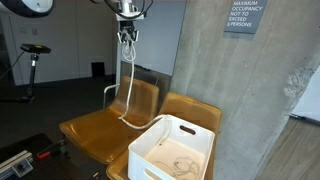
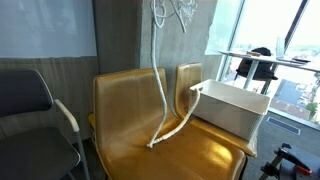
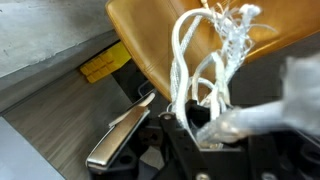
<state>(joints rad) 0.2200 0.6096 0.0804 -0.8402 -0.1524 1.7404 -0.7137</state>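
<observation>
I should lower the looped rope end toward the yellow-brown seat (image 3: pixel 150 35) with my gripper next and then let it go, because that end still hangs high above the chairs.
My gripper (image 1: pixel 127 22) hangs high above the yellow-brown chairs and is shut on a white rope (image 1: pixel 127 80). The rope's looped, frayed end bunches at the jaws in the wrist view (image 3: pixel 205 95). The rest of the rope hangs straight down and curves across the seat toward a white plastic bin (image 1: pixel 205 133). In an exterior view the rope (image 2: pixel 160 100) drops from the top edge and its lower bend rests on the seat (image 2: pixel 150 145). The gripper (image 3: pixel 205 125) shows dark at the bottom of the wrist view.
Two joined yellow-brown chairs (image 1: pixel 100 125) stand against a concrete wall (image 1: pixel 250 90). The white bin (image 2: pixel 235 105) sits on one seat and holds some cord. A grey chair (image 2: pixel 30 110) stands beside them. A desk (image 2: pixel 265 60) is near the windows.
</observation>
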